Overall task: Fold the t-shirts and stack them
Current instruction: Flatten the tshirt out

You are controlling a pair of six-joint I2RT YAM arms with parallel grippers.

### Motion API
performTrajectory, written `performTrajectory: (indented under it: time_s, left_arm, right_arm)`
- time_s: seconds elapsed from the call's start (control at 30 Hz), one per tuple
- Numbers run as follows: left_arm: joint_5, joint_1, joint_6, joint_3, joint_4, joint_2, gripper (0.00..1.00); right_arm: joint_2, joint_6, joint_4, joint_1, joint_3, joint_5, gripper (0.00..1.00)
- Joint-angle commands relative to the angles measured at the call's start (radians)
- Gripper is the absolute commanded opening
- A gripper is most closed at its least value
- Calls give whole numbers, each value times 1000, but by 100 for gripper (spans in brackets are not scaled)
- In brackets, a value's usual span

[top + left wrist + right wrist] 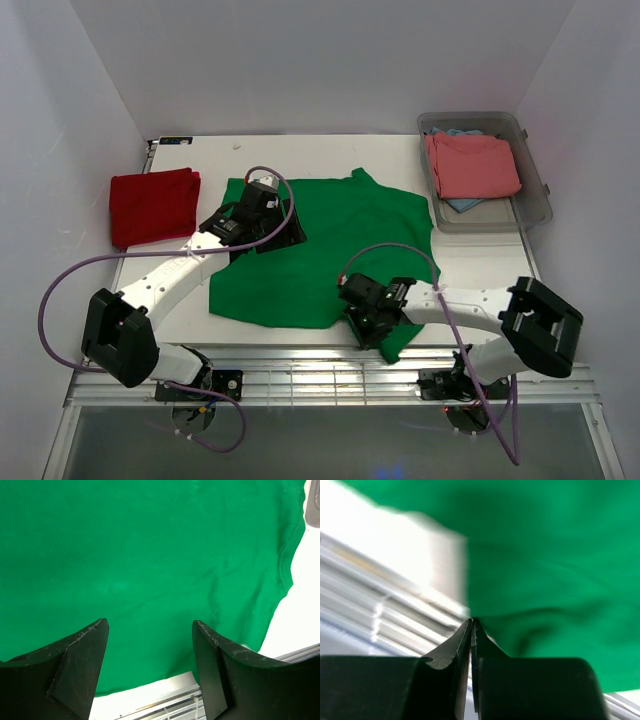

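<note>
The green shirt's smooth back part [265, 256] is below my open left gripper, which next needs to go down to it, drifting toward the deep red t-shirt [152, 205], and close there.
The bright green t-shirt [345, 235] lies spread flat on the middle of the table. My left gripper [272, 236] is open and empty, just above the shirt's back left part; its view shows green cloth [150, 545] between the fingers [85, 650]. My right gripper [372, 325] is shut on the green shirt's front right edge [545, 555], near the table's front edge, with wrinkles running into the closed tips [471, 621]. The deep red t-shirt [152, 205] lies folded at the left. The salmon-pink t-shirt [472, 165] lies on the light blue one [462, 204] in the bin.
A clear plastic bin [535, 205] stands at the back right of the white table [300, 150]. A slatted metal rail [330, 380] runs along the front edge. White walls close in on the left, back and right.
</note>
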Motion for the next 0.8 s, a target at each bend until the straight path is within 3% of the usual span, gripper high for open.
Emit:
performTrajectory:
  time_s: [0.0, 0.17, 0.3, 0.4, 0.47, 0.53, 0.6, 0.63, 0.73, 0.77]
  left_arm:
    - [-18, -3, 12, 6, 4, -13, 77]
    - [-26, -3, 27, 15, 1, 1, 78]
    - [-37, -3, 40, 25, -1, 10, 77]
    - [-61, -2, 59, 45, 2, 35, 78]
    - [-93, 0, 79, 78, 1, 73, 77]
    - [-145, 18, 107, 104, -2, 108, 72]
    - [-138, 67, 127, 143, -5, 169, 70]
    - [-132, 87, 130, 157, -7, 192, 68]
    - [-116, 153, 148, 202, -8, 275, 51]
    - [-120, 176, 156, 223, -8, 320, 39]
  right_arm:
    - [130, 25, -66, 131, 113, -26, 8]
    - [234, 90, -253, 261, 346, 66, 8]
    - [145, 137, -340, 265, 432, 113, 8]
    - [52, 159, -469, 246, 541, 279, 8]
    - [2, 182, -530, 174, 595, 420, 9]
    - [-87, 159, -532, 55, 629, 530, 21]
    - [-177, 87, -462, -63, 585, 534, 28]
    - [-200, 47, -358, -185, 559, 507, 28]
    - [-227, -83, -217, -368, 471, 401, 21]
    - [-187, -126, -152, -402, 462, 360, 18]
